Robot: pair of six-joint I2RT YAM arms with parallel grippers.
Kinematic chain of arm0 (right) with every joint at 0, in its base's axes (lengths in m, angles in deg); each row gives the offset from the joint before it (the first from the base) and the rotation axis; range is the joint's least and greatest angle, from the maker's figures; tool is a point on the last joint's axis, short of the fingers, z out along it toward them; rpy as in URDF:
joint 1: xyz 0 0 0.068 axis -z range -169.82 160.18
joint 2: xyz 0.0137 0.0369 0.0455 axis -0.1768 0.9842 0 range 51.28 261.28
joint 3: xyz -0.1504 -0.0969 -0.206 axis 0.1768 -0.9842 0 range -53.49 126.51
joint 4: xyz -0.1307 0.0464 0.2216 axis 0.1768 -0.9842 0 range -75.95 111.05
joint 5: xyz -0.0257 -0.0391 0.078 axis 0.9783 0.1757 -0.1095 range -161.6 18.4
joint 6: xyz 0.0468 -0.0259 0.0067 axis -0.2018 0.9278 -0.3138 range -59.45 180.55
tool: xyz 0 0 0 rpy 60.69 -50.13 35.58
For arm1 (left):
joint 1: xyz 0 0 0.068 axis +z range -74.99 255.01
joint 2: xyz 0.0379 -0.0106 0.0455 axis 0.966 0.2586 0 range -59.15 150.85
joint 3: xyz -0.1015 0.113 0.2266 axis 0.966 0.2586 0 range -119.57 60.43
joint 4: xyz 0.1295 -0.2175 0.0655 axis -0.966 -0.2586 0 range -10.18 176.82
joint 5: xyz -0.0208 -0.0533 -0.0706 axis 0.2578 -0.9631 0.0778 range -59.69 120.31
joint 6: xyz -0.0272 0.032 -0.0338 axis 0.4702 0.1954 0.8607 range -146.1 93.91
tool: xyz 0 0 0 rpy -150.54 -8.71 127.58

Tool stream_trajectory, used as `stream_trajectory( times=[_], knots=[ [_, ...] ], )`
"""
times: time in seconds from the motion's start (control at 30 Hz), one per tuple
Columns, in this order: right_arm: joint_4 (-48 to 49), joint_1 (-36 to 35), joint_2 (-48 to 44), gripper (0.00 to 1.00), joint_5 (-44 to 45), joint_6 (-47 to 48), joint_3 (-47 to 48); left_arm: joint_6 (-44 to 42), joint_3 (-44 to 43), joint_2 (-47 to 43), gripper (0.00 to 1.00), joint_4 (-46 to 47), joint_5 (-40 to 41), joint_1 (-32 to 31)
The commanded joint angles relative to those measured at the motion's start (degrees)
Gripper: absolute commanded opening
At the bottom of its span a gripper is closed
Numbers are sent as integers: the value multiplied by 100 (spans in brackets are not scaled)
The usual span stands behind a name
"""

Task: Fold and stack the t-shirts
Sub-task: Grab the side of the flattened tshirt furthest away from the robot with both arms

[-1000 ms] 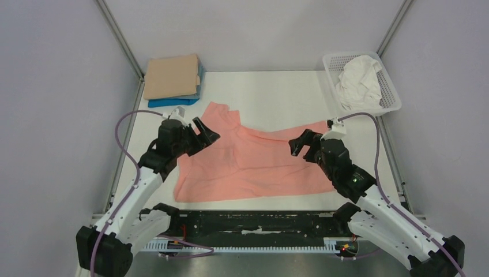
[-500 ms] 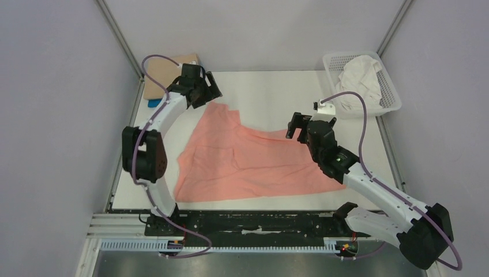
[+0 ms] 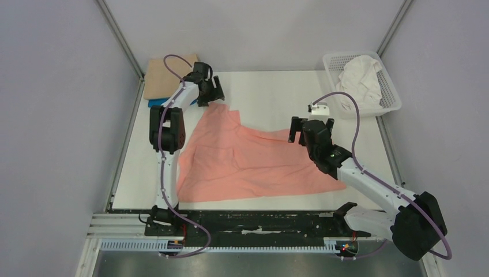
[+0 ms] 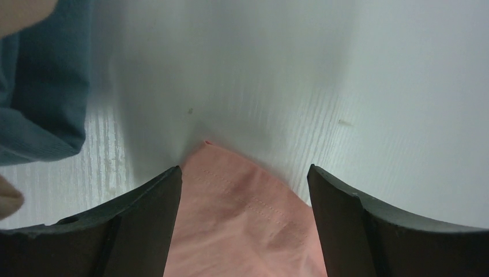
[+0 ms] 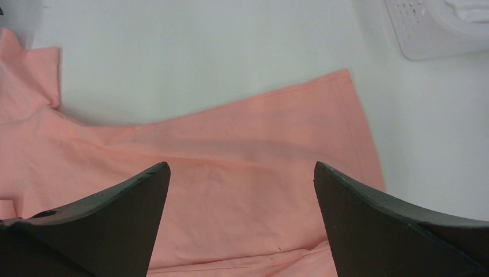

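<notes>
My left gripper moves down and closes next, since the salmon-pink t-shirt's far corner (image 3: 214,104) (image 4: 224,169) near the blue t-shirt lies between its open fingers.
The salmon-pink t-shirt (image 3: 248,158) lies spread and wrinkled on the white table. My left gripper (image 3: 212,95) is open, low over the shirt's far-left corner; in the left wrist view that corner (image 4: 242,213) sits between the two fingers. My right gripper (image 3: 300,130) is open above the shirt's far-right edge; the right wrist view shows the cloth (image 5: 242,173) below the spread fingers. A folded tan t-shirt (image 3: 164,78) lies on a folded blue t-shirt (image 3: 155,104) at the far left. A white t-shirt (image 3: 358,81) is crumpled in the basket.
The white lattice basket (image 3: 392,101) stands at the far right corner; its rim shows in the right wrist view (image 5: 427,34). The blue shirt's edge (image 4: 40,104) is close to the left of the left gripper. Metal frame posts stand at both far corners.
My left arm has stretched far out, carrying its gripper from the shirt's left side to its far-left corner. My right gripper has moved slightly farther and left over the far-right edge.
</notes>
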Motion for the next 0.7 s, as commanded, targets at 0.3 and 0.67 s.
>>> stream_trajectory(
  times=[0.3,0.67],
  knots=[
    [397,261,183,98,-359,242,-152,-706,-157,353,73,-500,-1257,-10],
    [400,403,215,98,-445,253,-217,-805,-230,412,28,-803,-505,-115]
  ],
)
